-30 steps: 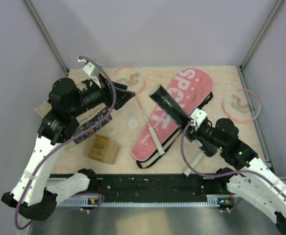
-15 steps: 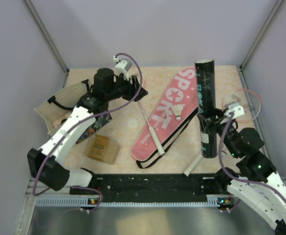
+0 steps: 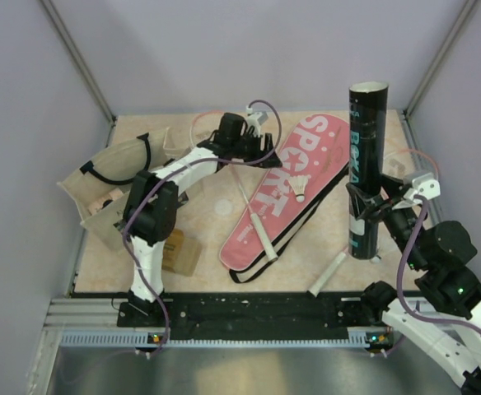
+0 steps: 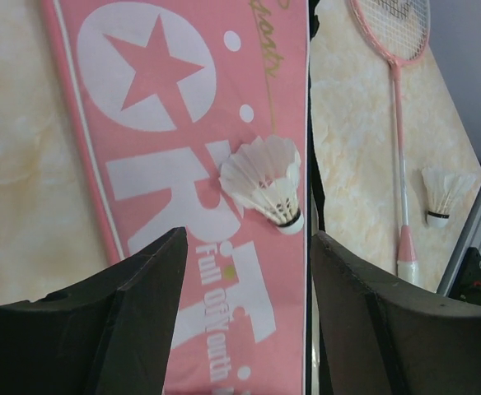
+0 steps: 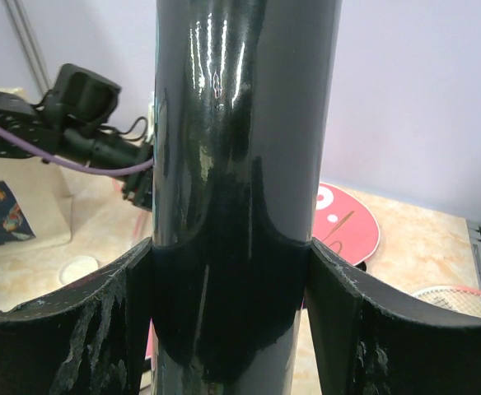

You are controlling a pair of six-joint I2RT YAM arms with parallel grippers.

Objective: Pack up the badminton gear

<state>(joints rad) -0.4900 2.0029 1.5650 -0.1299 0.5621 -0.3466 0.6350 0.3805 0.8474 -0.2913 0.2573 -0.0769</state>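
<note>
My left gripper shifts to the right in the top view and lowers onto the white shuttlecock's feathers next, since its open fingers hang short of them.
The black tube (image 3: 364, 148) stands upright at the right with its open end up, and my right gripper (image 3: 364, 206) is shut on its lower half; in the right wrist view the tube (image 5: 240, 123) fills the space between the fingers (image 5: 364, 329). My left gripper (image 4: 249, 239) hangs open and empty over the pink SPORT cover (image 4: 158, 82), just short of a white shuttlecock (image 4: 265, 185) lying on it. From above, that shuttlecock (image 3: 302, 188) rests on the cover (image 3: 286, 185), with the left gripper (image 3: 265, 155) to its left. One racket (image 3: 253, 210) lies across the cover; another racket (image 4: 399, 148) lies right of it, next to a second shuttlecock (image 4: 442, 193).
The beige tote bag (image 3: 109, 177) lies open at the left wall. A brown cardboard box (image 3: 179, 251) sits near the front left. A small white disc (image 3: 224, 206) lies on the table beside the cover. The second racket's handle (image 3: 327, 277) points at the front rail.
My left arm has swung right, from the bag side to over the cover, and its jaws have widened. My right arm has stood the tube upright and drawn it right. A shuttlecock now lies on the cover.
</note>
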